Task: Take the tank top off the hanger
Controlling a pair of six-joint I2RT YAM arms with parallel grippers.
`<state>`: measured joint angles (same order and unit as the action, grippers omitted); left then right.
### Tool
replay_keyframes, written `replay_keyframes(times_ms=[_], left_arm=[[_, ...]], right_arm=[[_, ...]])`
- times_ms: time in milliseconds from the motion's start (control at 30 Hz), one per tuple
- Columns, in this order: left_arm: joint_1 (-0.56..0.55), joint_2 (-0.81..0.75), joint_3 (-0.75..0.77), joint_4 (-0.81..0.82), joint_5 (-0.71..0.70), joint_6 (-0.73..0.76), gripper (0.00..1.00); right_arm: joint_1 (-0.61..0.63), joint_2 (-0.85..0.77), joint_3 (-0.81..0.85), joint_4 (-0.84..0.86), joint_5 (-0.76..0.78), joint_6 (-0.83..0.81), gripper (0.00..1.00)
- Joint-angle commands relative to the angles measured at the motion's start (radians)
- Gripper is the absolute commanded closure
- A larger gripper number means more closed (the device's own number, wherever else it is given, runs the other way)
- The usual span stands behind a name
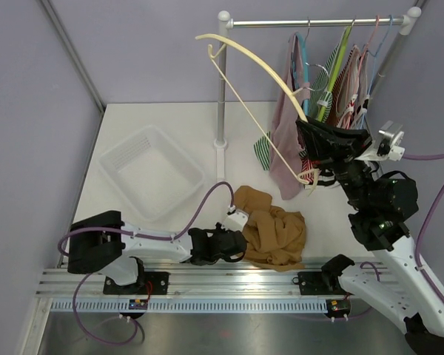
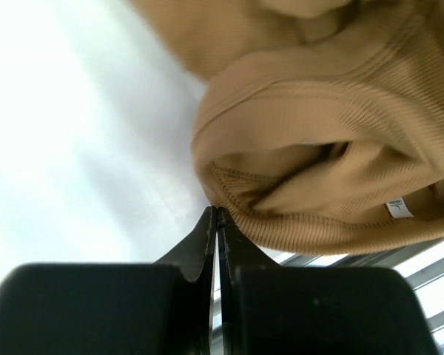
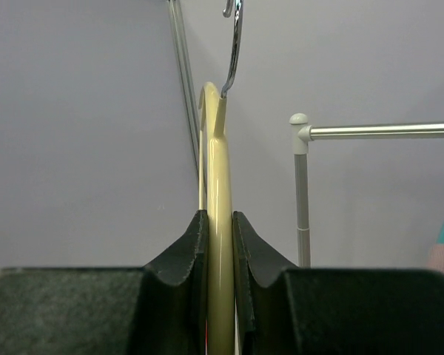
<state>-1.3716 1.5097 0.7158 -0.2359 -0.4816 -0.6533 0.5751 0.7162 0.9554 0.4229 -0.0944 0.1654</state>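
Note:
The hanger (image 1: 259,66) will next be carried outward by my right gripper and released on the bare bar by the post, since that part of the bar is outward of the gripper.
The tan tank top (image 1: 275,231) lies crumpled on the table near the front edge, off the hanger. It fills the upper part of the left wrist view (image 2: 318,111). My left gripper (image 1: 239,242) lies low on the table at its left edge. The fingers are shut, with the tips (image 2: 217,211) pinching the ribbed hem. My right gripper (image 1: 308,144) is shut on the bare cream hanger (image 1: 259,66) and holds it up in the air, tilted, near its lower end. The hanger bar (image 3: 220,170) runs between the fingers of the right gripper (image 3: 220,214).
A white basket (image 1: 152,174) sits on the table at the left. A clothes rail (image 1: 318,22) on a post (image 1: 222,96) stands at the back, with several garments (image 1: 340,81) hanging just behind the right gripper. A metal rail (image 1: 207,285) runs along the front edge.

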Motion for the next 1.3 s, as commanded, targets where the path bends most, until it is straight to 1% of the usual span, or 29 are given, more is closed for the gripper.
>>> replay_keyframes(times_ms=[0,33,67,133,167,200,233,267,300,333,433,467,533,667,733,900,1033,1200,1267], left_arm=[[-0.009,-0.136,0.03,-0.146,-0.179,-0.117,1.0],[-0.009,-0.17,0.03,-0.179,-0.207,-0.162,1.0],[-0.009,-0.199,0.03,-0.204,-0.236,-0.173,1.0],[-0.003,-0.277,0.04,-0.27,-0.262,-0.195,1.0],[-0.003,-0.299,0.05,-0.295,-0.281,-0.195,0.98],[-0.003,-0.325,0.057,-0.322,-0.282,-0.189,0.94],[-0.001,-0.362,0.077,-0.341,-0.288,-0.178,0.84],[-0.001,-0.382,0.089,-0.371,-0.298,-0.174,0.81],[-0.001,-0.397,0.1,-0.384,-0.299,-0.157,0.75],[-0.001,-0.426,0.121,-0.397,-0.307,-0.152,0.6],[-0.001,-0.468,0.152,-0.447,-0.322,-0.14,0.27],[-0.001,-0.492,0.158,-0.469,-0.328,-0.138,0.13],[-0.003,-0.517,0.169,-0.486,-0.331,-0.131,0.01],[-0.003,-0.577,0.175,-0.513,-0.315,-0.101,0.01],[-0.003,-0.608,0.175,-0.529,-0.311,-0.091,0.01],[-0.004,-0.658,0.172,-0.572,-0.318,-0.089,0.01],[-0.004,-0.668,0.177,-0.605,-0.318,-0.097,0.01],[-0.006,-0.664,0.191,-0.618,-0.316,-0.098,0.01],[-0.006,-0.661,0.197,-0.62,-0.315,-0.097,0.01]], right_arm=[[0.0,0.043,0.178,-0.201,0.068,0.043,1.0],[0.0,0.057,0.207,-0.27,0.088,0.039,1.0],[0.0,0.077,0.232,-0.374,0.144,0.034,1.0],[0.0,0.091,0.281,-0.473,0.194,0.016,1.0],[0.0,0.1,0.289,-0.53,0.256,0.0,1.0],[0.0,0.104,0.307,-0.555,0.281,-0.012,1.0],[0.0,0.118,0.313,-0.593,0.309,-0.026,1.0],[0.0,0.129,0.339,-0.614,0.361,-0.041,1.0],[0.0,0.141,0.356,-0.639,0.373,-0.049,1.0],[0.0,0.169,0.371,-0.674,0.389,-0.058,1.0],[0.002,0.225,0.42,-0.691,0.412,-0.072,1.0],[0.0,0.244,0.452,-0.699,0.424,-0.081,1.0],[0.0,0.3,0.486,-0.699,0.443,-0.105,1.0],[0.0,0.413,0.604,-0.691,0.462,-0.159,1.0],[0.0,0.48,0.646,-0.679,0.464,-0.217,1.0],[0.0,0.627,0.808,-0.659,0.502,-0.308,1.0],[0.0,0.777,0.954,-0.644,0.539,-0.377,1.0],[0.0,0.913,1.095,-0.636,0.536,-0.408,1.0],[0.0,0.977,1.177,-0.659,0.541,-0.411,1.0]])
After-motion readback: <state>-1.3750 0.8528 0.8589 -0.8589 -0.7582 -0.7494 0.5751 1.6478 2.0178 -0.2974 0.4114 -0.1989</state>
